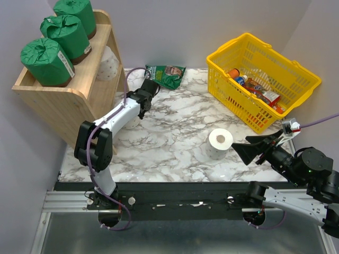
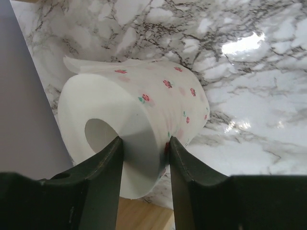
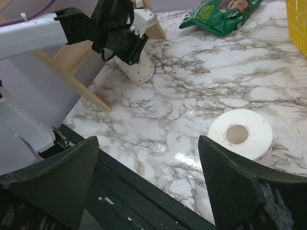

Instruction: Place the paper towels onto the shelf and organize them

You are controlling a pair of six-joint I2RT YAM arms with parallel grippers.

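Note:
The left gripper rises next and carries the roll onto the lower level's bare near part to release it. The white roll there leaves that part free.
My left gripper [image 2: 144, 155] is shut on the wall of a bare white paper towel roll [image 2: 144, 110] with small flower prints, one finger inside its hollow core and one outside. It holds the roll low over the marble beside the wooden shelf [image 1: 69, 100]; the roll also shows in the right wrist view [image 3: 140, 69]. Three green-wrapped rolls [image 1: 50, 61] stand on the shelf's top tray, and a white roll [image 1: 108, 64] lies on the lower tier. Another white roll [image 1: 220, 143] stands upright on the table, just left of my open, empty right gripper [image 1: 249, 151].
A yellow basket [image 1: 296, 71] holding bottles and packets stands at the back right. A flat green snack bag [image 1: 167, 75] lies at the back middle. The shelf's leg [image 3: 72, 64] reaches the table's left edge. A dark rail runs along the near edge [image 3: 144, 191].

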